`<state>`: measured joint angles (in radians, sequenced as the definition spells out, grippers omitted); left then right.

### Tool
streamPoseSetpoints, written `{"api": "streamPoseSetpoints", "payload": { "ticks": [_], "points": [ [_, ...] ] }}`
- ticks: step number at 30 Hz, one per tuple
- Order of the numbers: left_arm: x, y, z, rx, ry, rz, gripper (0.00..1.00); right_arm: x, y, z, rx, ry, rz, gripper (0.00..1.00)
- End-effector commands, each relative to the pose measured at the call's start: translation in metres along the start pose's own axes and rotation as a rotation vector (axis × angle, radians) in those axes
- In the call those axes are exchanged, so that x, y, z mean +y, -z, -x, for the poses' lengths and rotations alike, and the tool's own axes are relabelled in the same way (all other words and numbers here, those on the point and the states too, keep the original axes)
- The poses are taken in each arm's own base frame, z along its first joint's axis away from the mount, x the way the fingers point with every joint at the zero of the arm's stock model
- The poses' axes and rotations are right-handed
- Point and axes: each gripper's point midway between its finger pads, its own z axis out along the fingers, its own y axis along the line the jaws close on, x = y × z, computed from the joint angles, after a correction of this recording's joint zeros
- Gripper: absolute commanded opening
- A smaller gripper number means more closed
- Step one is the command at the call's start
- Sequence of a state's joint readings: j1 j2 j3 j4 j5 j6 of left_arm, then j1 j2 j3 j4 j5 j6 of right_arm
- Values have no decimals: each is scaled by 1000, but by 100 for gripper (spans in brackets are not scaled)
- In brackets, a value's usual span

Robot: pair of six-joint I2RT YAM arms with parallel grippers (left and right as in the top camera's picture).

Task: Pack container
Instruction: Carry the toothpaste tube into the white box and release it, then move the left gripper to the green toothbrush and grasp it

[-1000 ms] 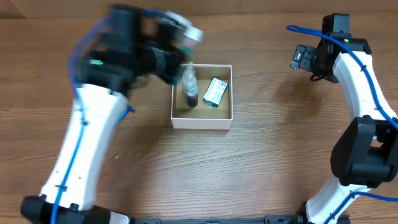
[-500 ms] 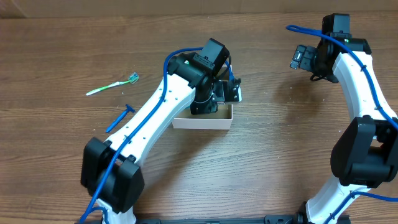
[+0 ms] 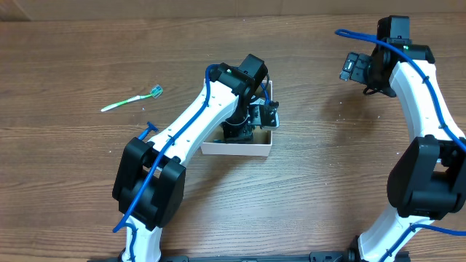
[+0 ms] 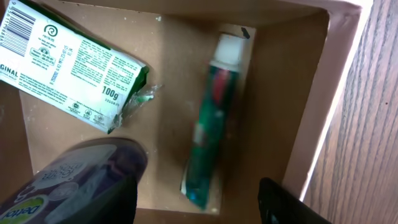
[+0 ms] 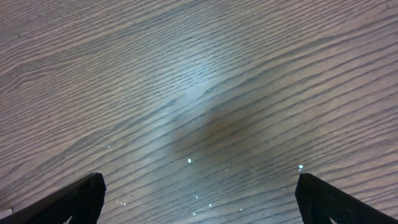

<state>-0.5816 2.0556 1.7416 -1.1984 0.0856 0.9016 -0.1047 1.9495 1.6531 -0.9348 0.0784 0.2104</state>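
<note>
I should lift my left gripper out next, move it to the left in the overhead view and lower it to the green toothbrush's handle, outside the container (image 3: pixel 237 148).
The container (image 3: pixel 237 148), a shallow white-walled box with a brown inside (image 4: pixel 286 93), sits mid-table. My left gripper (image 3: pixel 253 116) hangs over it, open. In the left wrist view its dark fingertips (image 4: pixel 286 205) stand wide apart at the bottom, midway (image 4: pixel 199 208). Between and beyond them a green toothpaste tube (image 4: pixel 213 118) with a white cap lies loose on the box floor. A green-and-white soap packet (image 4: pixel 62 62) lies at the upper left, and a bottle (image 4: pixel 74 183) stands by the left finger. My right gripper (image 3: pixel 354 68) (image 5: pixel 199 205) is open over bare wood.
A green toothbrush (image 3: pixel 131 100) lies on the table left of the box. A blue stick-like item (image 3: pixel 149 129) shows partly beside my left arm. The right arm stands folded along the table's right side.
My left arm swung in from the left and settled over the container. A tube now lies in the box beside the bottle and packet. The right arm has not moved.
</note>
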Motion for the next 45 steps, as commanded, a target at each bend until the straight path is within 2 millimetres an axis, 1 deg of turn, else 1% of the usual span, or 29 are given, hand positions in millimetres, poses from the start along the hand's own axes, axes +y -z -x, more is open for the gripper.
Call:
{"api": "streamPoseSetpoints", "payload": {
  "ticks": [1,2,4,5,6,7,8,9,10,11,12,13,14,15,17,18,19,21,22,25,27,28,30,35,36,37,41,44,45],
  "points": [
    [4,29,20,-80,-19,31,61,2,21,15,-63,-15,11,100],
    [6,44,26,-110,-22,51,60,2,21,15,-63,-15,11,100],
    [13,88,39,-189,4,131,60,2,21,15,-63,-15,11,100],
    [15,114,42,-235,32,182,61,2,21,15,-63,-15,11,100],
    [18,147,40,-289,72,246,63,2,21,15,-63,-15,11,100],
    [23,170,31,-312,134,307,64,2,21,15,-63,-15,11,100],
    [30,188,16,-314,217,364,64,2,21,15,-63,-15,11,100],
    [42,204,-12,-308,374,426,64,2,21,15,-64,-15,11,100],
    [49,210,-30,-308,465,440,64,2,21,15,-63,-15,11,100],
    [61,212,-60,-299,595,443,64,2,21,15,-63,-15,11,100],
    [76,206,-93,-279,726,441,65,2,21,15,-63,-15,11,100],
    [90,196,-127,-254,847,436,64,2,21,15,-63,-15,11,100],
    [102,182,-157,-243,935,416,65,2,21,15,-63,-15,11,100],
    [109,171,-172,-248,978,390,65,2,21,15,-63,-15,11,100],
    [125,136,-210,-247,1079,326,66,2,21,15,-63,-15,11,100],
    [130,122,-223,-231,1110,312,66,2,21,15,-63,-15,11,100],
    [133,112,-232,-221,1130,301,66,2,21,15,-63,-15,11,100],
    [142,85,-251,-191,1166,267,65,2,21,15,-63,-15,11,100],
    [147,72,-253,-185,1150,253,64,2,21,15,-63,-15,11,100],
    [163,45,-253,-179,1056,248,61,2,21,15,-63,-15,11,100],
    [168,28,-258,-159,997,237,61,2,21,15,-64,-15,11,100],
    [168,18,-263,-146,977,222,62,2,21,15,-63,-15,11,100],
    [169,3,-274,-137,996,200,64,2,21,15,-64,-15,11,100],
    [166,-24,-281,-119,991,151,64,2,21,15,-63,-15,11,100],
    [166,-32,-282,-114,993,139,64,2,21,15,-63,-15,11,100],
    [166,-47,-284,-104,998,117,64,2,21,15,-63,-15,11,100],
    [166,-51,-284,-100,981,114,65,2,21,15,-63,-15,11,100],
    [163,-53,-297,-32,966,136,62,2,21,15,-63,-15,11,100],
    [162,-54,-301,-21,973,138,57,2,21,15,-63,-15,11,100]
  ]
}}
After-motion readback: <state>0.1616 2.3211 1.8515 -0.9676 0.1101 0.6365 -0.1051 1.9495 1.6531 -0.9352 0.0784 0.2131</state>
